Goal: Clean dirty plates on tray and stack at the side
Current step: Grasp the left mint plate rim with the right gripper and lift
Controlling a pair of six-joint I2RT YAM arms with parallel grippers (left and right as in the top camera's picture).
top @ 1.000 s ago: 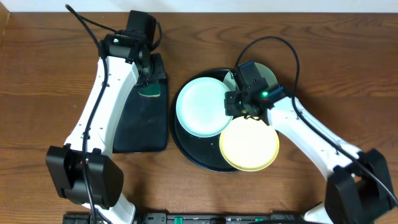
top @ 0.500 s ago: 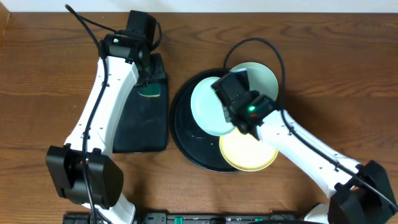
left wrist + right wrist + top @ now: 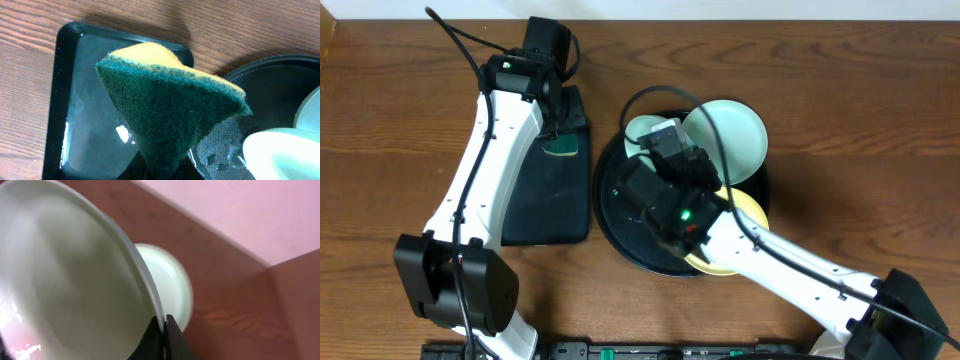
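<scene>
The right gripper carries the mint plate to the bare tabletop below it and to its right in the overhead view next, lowers it flat and releases.
My right gripper is shut on the rim of a mint plate and holds it tilted on edge over the round black tray. In the overhead view only a sliver of this plate shows beside the right wrist. A second mint plate lies at the tray's back right and also shows in the right wrist view. The yellow plate lies at the tray's front right, mostly hidden under the right arm. My left gripper is shut on a green and yellow sponge above the rectangular tray.
The smaller black rectangular tray with a film of water lies left of the round tray; it also shows in the left wrist view. The round tray's wet floor and a plate's edge show there too.
My right arm swung left across the round tray with the mint plate and tipped it on edge. The second mint plate came into full view. The left arm has not moved.
</scene>
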